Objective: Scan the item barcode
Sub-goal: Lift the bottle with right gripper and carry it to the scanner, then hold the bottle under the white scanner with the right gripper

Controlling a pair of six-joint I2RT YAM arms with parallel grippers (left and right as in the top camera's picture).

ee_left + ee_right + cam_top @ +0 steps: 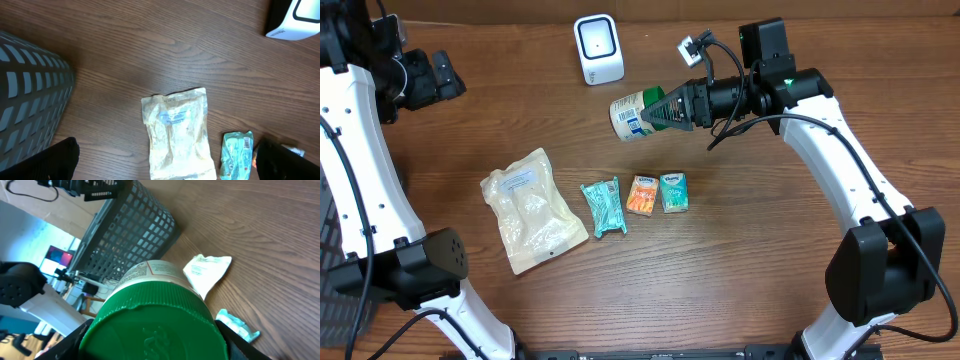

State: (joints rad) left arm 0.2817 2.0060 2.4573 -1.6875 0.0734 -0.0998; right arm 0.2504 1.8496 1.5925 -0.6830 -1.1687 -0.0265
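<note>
Next, my right gripper swings the canister (632, 115) outward and to the left in the overhead view, over the scanner's window (598, 39), and releases it.
A cream canister (632, 115) with a green lid (155, 325) hangs on its side above the table, held at the lid end by my right gripper (672, 107). Its label with a barcode (638, 122) faces up in the overhead view. The white scanner (598, 48) stands just up and left of it, a short gap away. In the right wrist view the lid fills the space between the fingers (65, 345). My left gripper (440, 75) is open at the far left, holding nothing; its dark fingertips (60, 160) frame the bottom of the left wrist view.
On the table lie a pale pouch (532, 208), a teal packet (603, 207), an orange packet (641, 194) and a green packet (673, 192). A grey mesh basket (30, 95) stands at the left edge.
</note>
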